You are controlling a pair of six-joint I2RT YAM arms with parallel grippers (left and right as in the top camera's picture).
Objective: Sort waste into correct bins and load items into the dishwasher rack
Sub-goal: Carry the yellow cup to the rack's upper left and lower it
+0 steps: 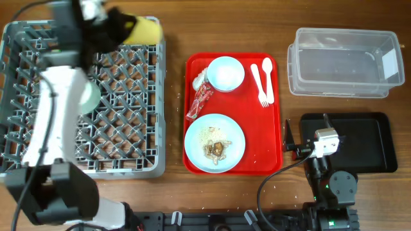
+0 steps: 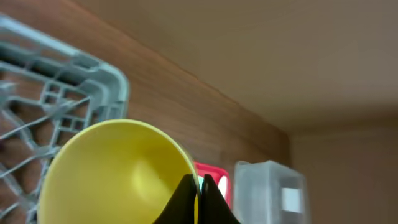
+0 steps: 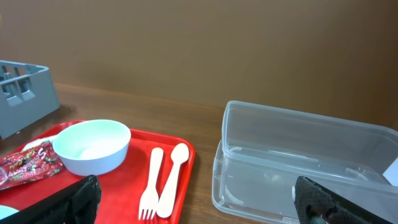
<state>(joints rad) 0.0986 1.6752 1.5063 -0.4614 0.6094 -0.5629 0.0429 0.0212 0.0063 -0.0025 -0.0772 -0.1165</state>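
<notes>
The robot's left gripper will next lower to the left in the overhead view, to the rack wires beside the mint-green bowl, as the cup (image 1: 145,30) is still hanging over the rack's corner.
My left gripper (image 1: 122,27) (image 2: 200,186) is shut on the rim of the small yellow cup (image 1: 145,30) (image 2: 118,174) and holds it above the far right corner of the grey dishwasher rack (image 1: 128,128) (image 2: 74,93). A mint-green bowl (image 1: 90,96) lies in the rack, partly hidden by the arm. The red tray (image 1: 273,138) holds the light blue bowl (image 1: 225,72) (image 3: 93,146), red wrapper (image 1: 200,97) (image 3: 25,165), white napkin (image 1: 199,77), fork (image 1: 259,83) (image 3: 149,183), spoon (image 1: 268,74) (image 3: 173,180) and plate (image 1: 214,142) with food scraps (image 1: 217,149). My right gripper (image 1: 289,142) (image 3: 199,202) is open and empty.
The clear tub (image 1: 343,61) (image 3: 298,168) stands at the back right. The black tray (image 1: 366,144) lies at the front right, under my right arm. Bare wooden table runs between the rack and the red tray.
</notes>
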